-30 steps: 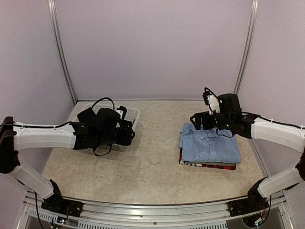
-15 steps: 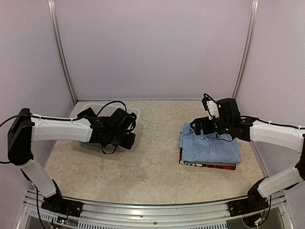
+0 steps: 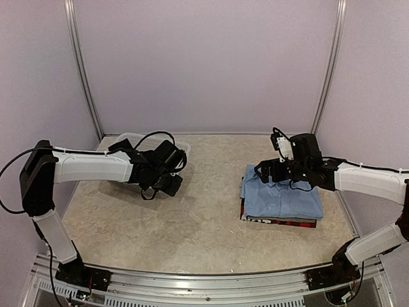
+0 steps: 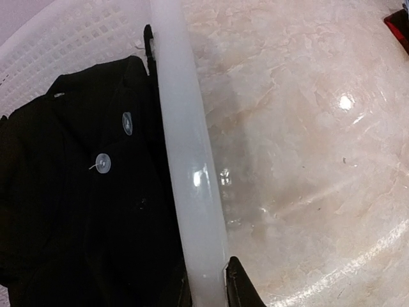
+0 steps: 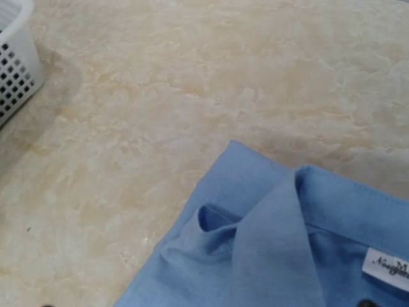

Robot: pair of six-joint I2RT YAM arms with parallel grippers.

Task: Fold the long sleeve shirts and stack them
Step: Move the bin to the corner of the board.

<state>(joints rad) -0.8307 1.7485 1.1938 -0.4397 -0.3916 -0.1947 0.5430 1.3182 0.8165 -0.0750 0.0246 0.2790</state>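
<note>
The left gripper pushes the rim toward the far corner next and releases it, as that corner lies outward of the gripper and to its left in the top view.
A black long sleeve shirt (image 4: 77, 211) with clear buttons lies inside the white mesh basket (image 4: 185, 147). My left gripper (image 4: 206, 281) is shut on the basket's right rim, one finger inside against the black cloth and one outside. From above, the left gripper (image 3: 171, 185) covers most of the basket (image 3: 137, 137). A folded light blue shirt (image 3: 281, 198) lies on a folded red-and-black shirt (image 3: 281, 222) at the right. My right gripper (image 3: 268, 171) hovers open over the blue shirt's collar (image 5: 268, 256), holding nothing; its fingertips just show at the bottom edge of the wrist view.
Beige marbled tabletop (image 3: 204, 224) lies between basket and shirt stack. A corner of the basket (image 5: 13, 57) shows at the far left of the right wrist view. Lilac walls and metal posts enclose the back and sides.
My left gripper has swung right to the basket's right rim and closed on it. The right gripper has dipped slightly toward the blue shirt's collar.
</note>
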